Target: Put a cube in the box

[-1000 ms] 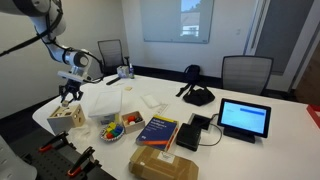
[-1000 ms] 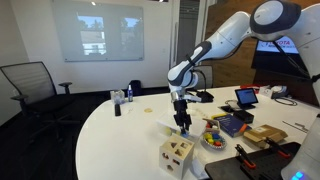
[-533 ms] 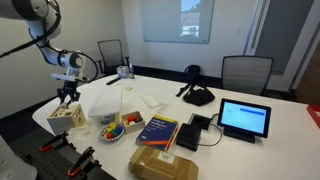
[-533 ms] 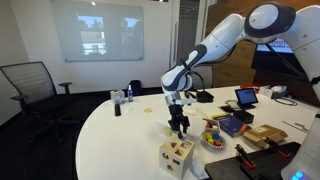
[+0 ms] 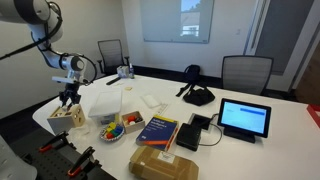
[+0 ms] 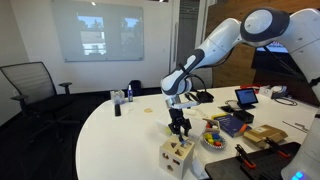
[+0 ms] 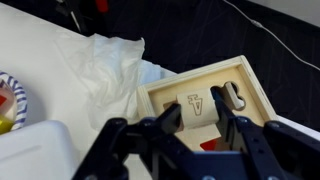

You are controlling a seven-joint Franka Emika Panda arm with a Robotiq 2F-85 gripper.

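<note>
The robot's gripper will next go down slightly toward the box's top side [image 6: 177, 147] directly below it and release the cube, because the cube still hangs above the box.
The light-wood box [image 5: 66, 116] with cut-out holes stands at the table's near edge; it also shows in an exterior view [image 6: 177, 157] and from above in the wrist view [image 7: 240, 90]. My gripper [image 7: 197, 112] is shut on a small wooden cube [image 7: 196, 111] marked with a number, held right above the box's top face. In both exterior views the gripper [image 5: 69, 99] [image 6: 180, 127] hangs just over the box.
A clear plastic tub [image 5: 103, 103] and crumpled white plastic [image 7: 105, 60] lie beside the box. A bowl of coloured pieces [image 5: 115, 129], a book, a brown cardboard package [image 5: 165, 165], a tablet [image 5: 244, 119] and a black bag [image 5: 198, 94] sit further along.
My gripper has moved with the cube toward the box and lowered slightly, now closer above its top.
</note>
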